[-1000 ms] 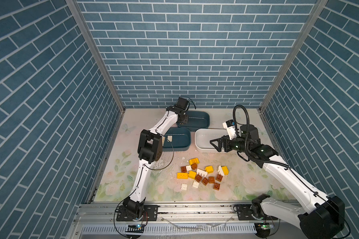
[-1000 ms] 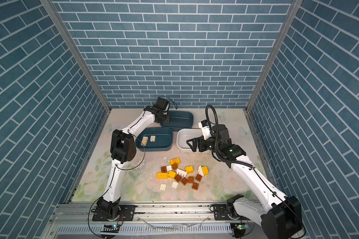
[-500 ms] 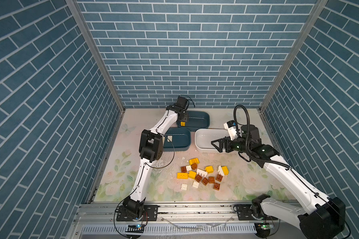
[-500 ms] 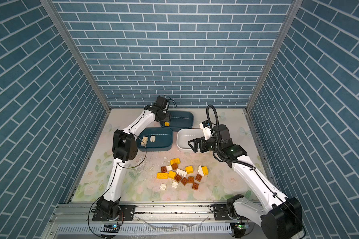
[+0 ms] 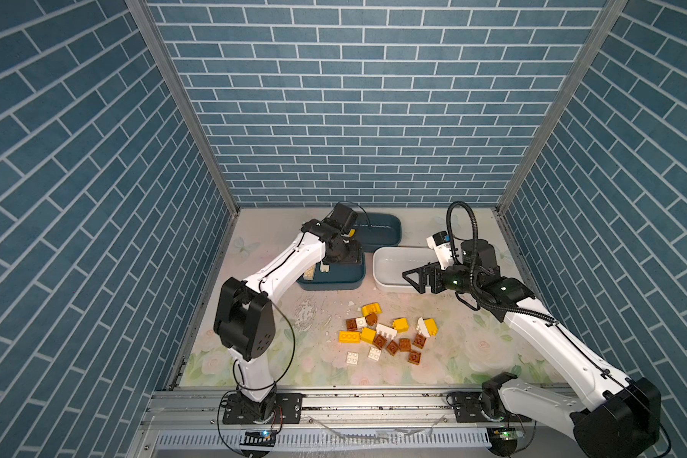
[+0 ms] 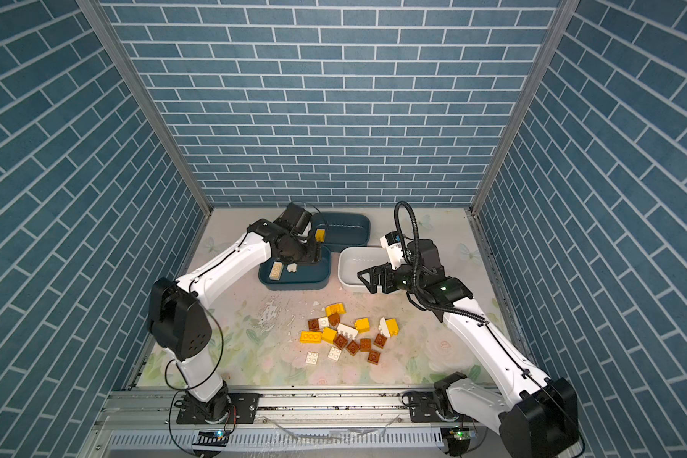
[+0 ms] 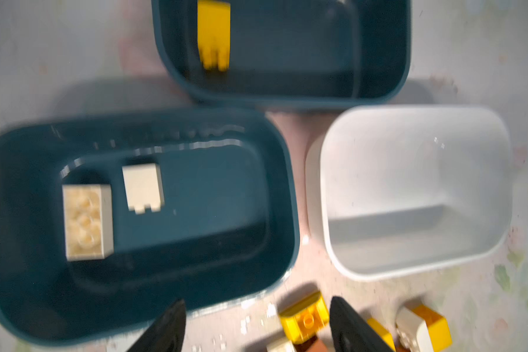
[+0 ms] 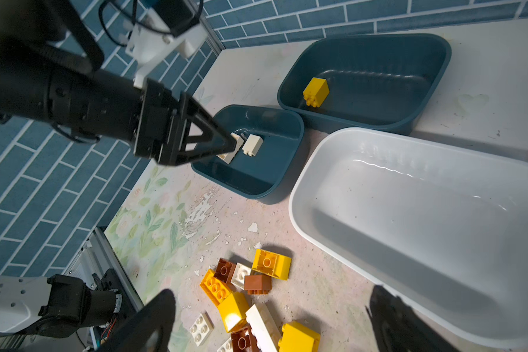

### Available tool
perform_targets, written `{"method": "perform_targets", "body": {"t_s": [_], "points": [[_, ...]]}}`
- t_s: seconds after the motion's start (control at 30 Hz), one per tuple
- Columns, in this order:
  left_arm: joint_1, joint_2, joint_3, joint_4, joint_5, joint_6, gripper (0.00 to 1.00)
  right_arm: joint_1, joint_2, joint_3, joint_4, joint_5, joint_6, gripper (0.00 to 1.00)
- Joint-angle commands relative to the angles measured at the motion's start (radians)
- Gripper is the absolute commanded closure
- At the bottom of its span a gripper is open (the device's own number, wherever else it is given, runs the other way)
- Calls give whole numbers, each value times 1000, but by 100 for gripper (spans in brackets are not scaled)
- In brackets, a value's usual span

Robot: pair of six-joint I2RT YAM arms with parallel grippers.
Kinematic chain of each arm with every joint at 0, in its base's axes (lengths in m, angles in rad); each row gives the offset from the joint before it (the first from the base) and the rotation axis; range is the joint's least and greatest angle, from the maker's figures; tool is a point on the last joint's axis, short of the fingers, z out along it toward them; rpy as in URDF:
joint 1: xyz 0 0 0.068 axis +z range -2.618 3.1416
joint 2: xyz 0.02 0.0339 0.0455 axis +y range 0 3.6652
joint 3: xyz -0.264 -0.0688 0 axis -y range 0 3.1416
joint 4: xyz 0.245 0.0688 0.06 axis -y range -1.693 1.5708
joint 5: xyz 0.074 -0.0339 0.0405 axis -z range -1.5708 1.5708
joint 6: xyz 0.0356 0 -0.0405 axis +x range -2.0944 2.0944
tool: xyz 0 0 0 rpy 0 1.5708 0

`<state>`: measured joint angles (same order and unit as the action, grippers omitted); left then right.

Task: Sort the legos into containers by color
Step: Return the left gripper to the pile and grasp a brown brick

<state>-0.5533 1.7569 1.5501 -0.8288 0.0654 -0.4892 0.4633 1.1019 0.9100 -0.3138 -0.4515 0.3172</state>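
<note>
The brown lego by the long yellow one is below my left gripper and nearer the base, so the gripper will next move back and lower its open fingers around it.
The loose legos (image 5: 389, 337) (image 6: 350, 333), yellow, white and brown, lie in a heap on the floral mat. Three containers stand behind the heap. The far teal tub (image 5: 387, 240) holds one yellow lego (image 6: 320, 234) (image 7: 213, 36). Two cream legos (image 7: 87, 221) (image 7: 142, 187) lie in the near teal tub (image 5: 334, 284). Nothing shows in the white tub (image 5: 387, 273). My left gripper (image 5: 346, 257) (image 7: 256, 329) hangs open and empty over the near teal tub. My right gripper (image 5: 415, 277) (image 8: 272, 323) is open and empty above the white tub's front edge.
Blue brick-pattern walls close in the left, back and right sides. An aluminium rail (image 5: 354, 400) with both arm bases runs along the front. The left arm's elbow (image 5: 244, 317) stands tall at the mat's left edge.
My left gripper has opened, and the yellow lego it carried now lies in the far teal tub. It then drew back over the near teal tub. The right arm stayed put.
</note>
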Motion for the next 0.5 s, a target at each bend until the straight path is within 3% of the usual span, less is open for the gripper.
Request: {"method": "perform_targets", "body": {"t_s": [0.0, 0.17, 0.47], "points": [[-40, -84, -143, -38, 4, -136, 24, -5, 1, -25, 6, -43, 6, 1], [-107, -185, -334, -4, 27, -245, 24, -5, 1, -55, 22, -56, 28, 1], [-166, -144, -516, 142, 80, -327, 27, -2, 22, -81, 38, -73, 57, 2]]}}
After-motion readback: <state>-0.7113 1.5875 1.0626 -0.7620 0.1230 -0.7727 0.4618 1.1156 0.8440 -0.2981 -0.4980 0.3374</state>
